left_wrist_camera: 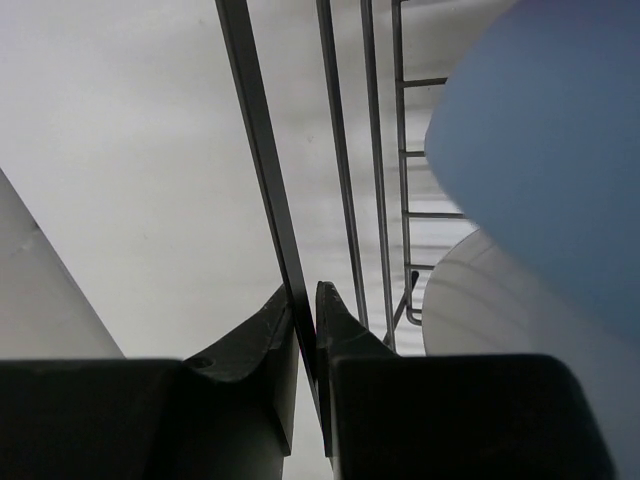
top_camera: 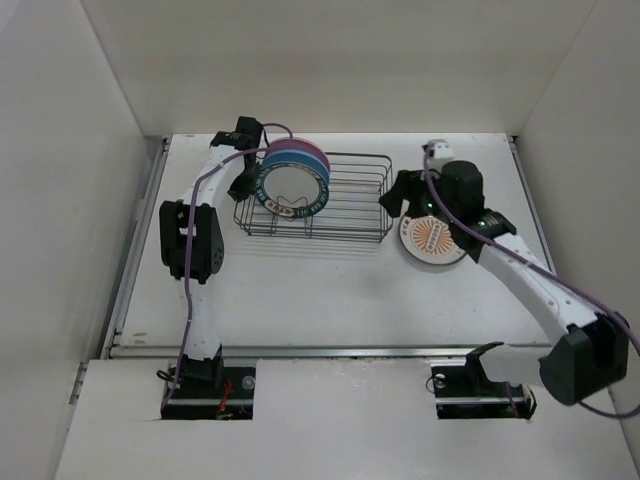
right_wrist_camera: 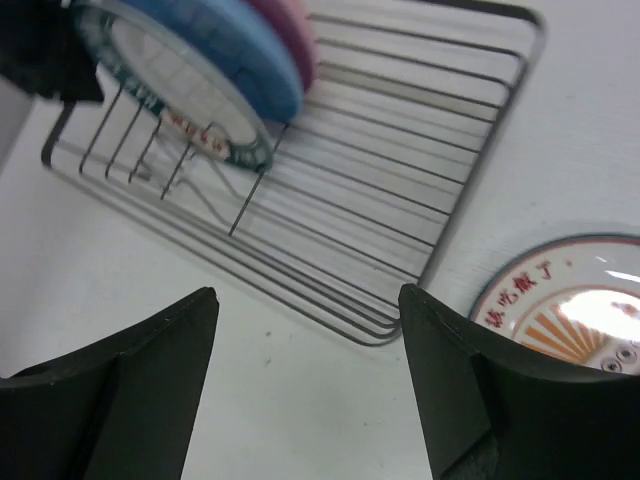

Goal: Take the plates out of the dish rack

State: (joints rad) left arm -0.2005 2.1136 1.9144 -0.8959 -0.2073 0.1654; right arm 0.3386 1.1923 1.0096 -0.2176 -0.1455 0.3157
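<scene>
My right gripper will next move across the rack [top_camera: 345, 200] onto the teal lettered-rim plate's nearest side edge, since that plate stands to its left in the top view.
The dish rack [top_camera: 345, 200] is a dark wire basket mid-table. Three plates stand on edge at its left end: the teal lettered-rim plate [top_camera: 292, 190] nearest, the blue plate [top_camera: 305, 155] behind it, the pink plate [top_camera: 285, 146] at the back. The orange radial plate [top_camera: 433, 240] lies flat on the table right of the rack. No grey-rimmed plate shows on its own. My left gripper [top_camera: 243, 183] is shut on the rack's left rim wire [left_wrist_camera: 285, 250]. My right gripper [top_camera: 392, 198] is open and empty above the rack's right end [right_wrist_camera: 400, 200], beside the orange plate [right_wrist_camera: 575, 315].
White walls enclose the table on the left, back and right. The blue plate [left_wrist_camera: 540, 140] and a pale plate face [left_wrist_camera: 500, 310] fill the right of the left wrist view. The three standing plates [right_wrist_camera: 215, 70] show at the top left of the right wrist view.
</scene>
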